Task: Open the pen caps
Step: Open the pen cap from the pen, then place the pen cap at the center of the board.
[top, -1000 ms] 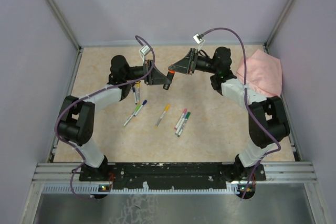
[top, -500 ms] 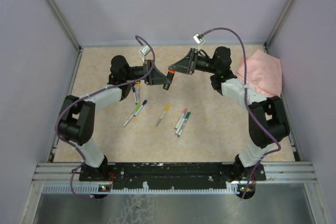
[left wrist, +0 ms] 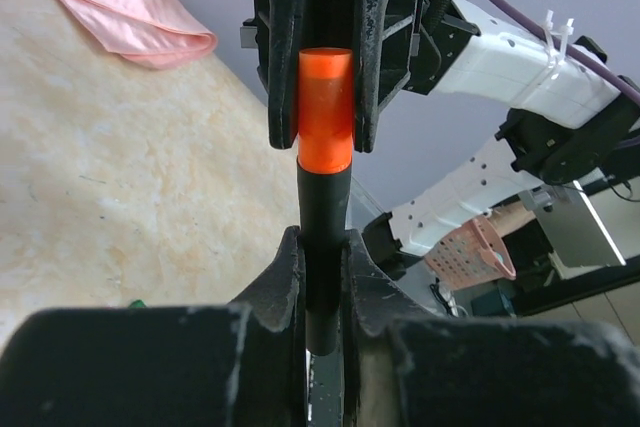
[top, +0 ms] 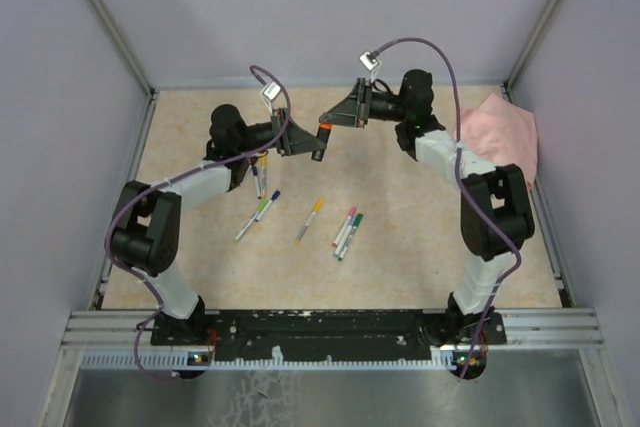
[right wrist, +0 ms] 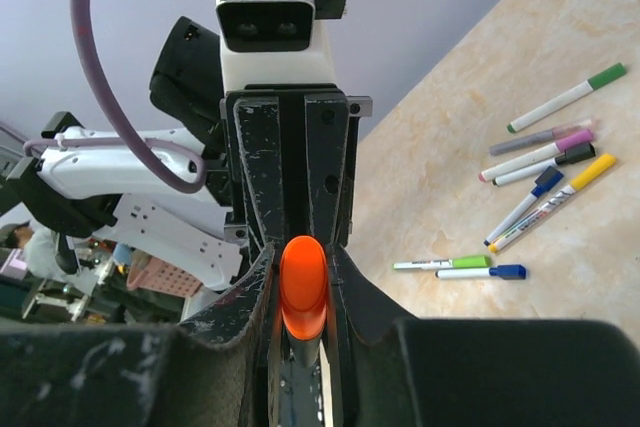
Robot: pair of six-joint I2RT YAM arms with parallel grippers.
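Next, my right gripper pulls the orange cap (top: 324,127) off the pen's body, tips downward, descends and releases it on the bare tabletop below, clear of the pens.
A pen with a black barrel (left wrist: 322,202) and an orange cap (left wrist: 325,107) is held in the air between both arms, over the back of the table. My left gripper (left wrist: 322,259) is shut on the barrel. My right gripper (right wrist: 302,282) is shut on the orange cap (right wrist: 302,287), and the cap still sits against the barrel's end. From above the two grippers meet nose to nose, the left gripper (top: 308,144) and the right gripper (top: 330,124), with the orange cap (top: 324,127) between them. Several capped pens (top: 318,209) lie on the table below.
A pink cloth (top: 505,132) lies at the back right corner. Loose pens with green (top: 264,206), blue (top: 275,195), yellow and pink (top: 351,214) caps are spread over the middle of the table. More pens (top: 258,177) lie under the left arm. Grey walls enclose the table.
My right gripper has closed onto the orange cap. Both grippers with the pen have shifted slightly toward the back; the right arm still covers the front edge of the pink cloth.
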